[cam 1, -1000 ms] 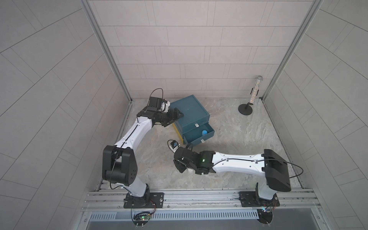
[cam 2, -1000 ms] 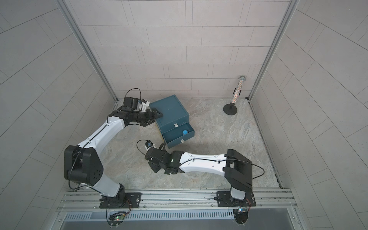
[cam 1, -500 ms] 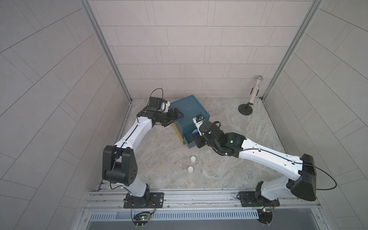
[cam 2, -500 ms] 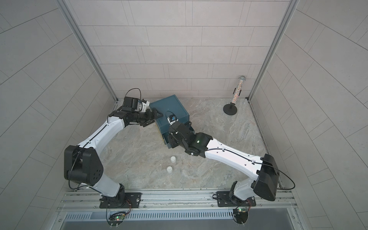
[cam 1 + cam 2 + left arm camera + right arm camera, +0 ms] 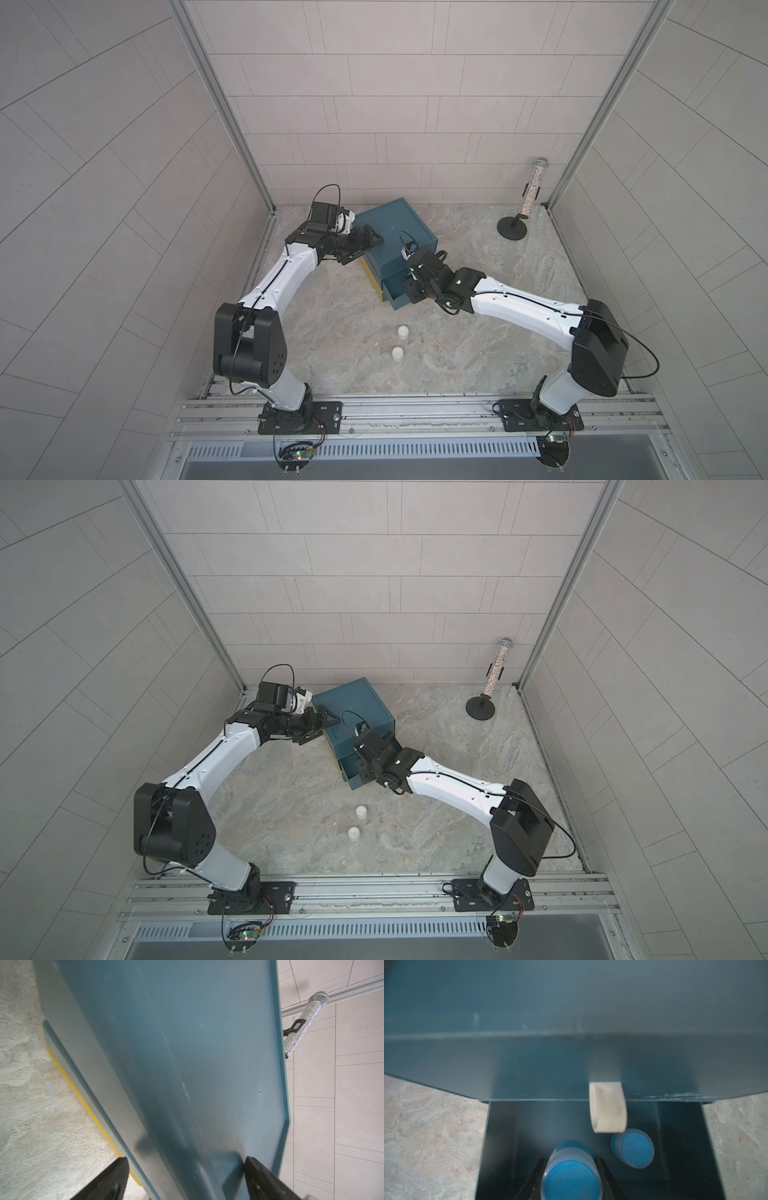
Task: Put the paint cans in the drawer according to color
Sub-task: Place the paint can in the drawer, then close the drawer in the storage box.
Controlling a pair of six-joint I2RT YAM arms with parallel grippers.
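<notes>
My right gripper will next lower the blue paint can (image 5: 572,1174) onto the bare bottom of the drawer beside the second blue can and let go of it, because this drawer already holds that color.
A teal drawer cabinet (image 5: 395,224) (image 5: 353,704) stands at the back middle, with its lower drawer (image 5: 394,300) pulled out. My right gripper (image 5: 410,290) (image 5: 570,1160) hangs over that drawer, shut on a blue paint can (image 5: 572,1174). A second blue can (image 5: 632,1148) lies inside the drawer. Two white cans (image 5: 402,331) (image 5: 397,353) stand on the floor in front, also seen in a top view (image 5: 361,811). My left gripper (image 5: 368,241) (image 5: 186,1159) is clamped over the cabinet's left corner, one finger on top and one at the side wall. No red cans show.
A beige pull tab (image 5: 608,1107) hangs from the closed drawer above the open one. A glittery tube (image 5: 532,193) on a black stand (image 5: 512,228) is in the back right corner. Tiled walls close in left, right and behind. A metal rail (image 5: 415,411) runs along the front.
My right arm has swung from low over the front floor up to the open drawer, uncovering the two white cans. The left arm has not moved.
</notes>
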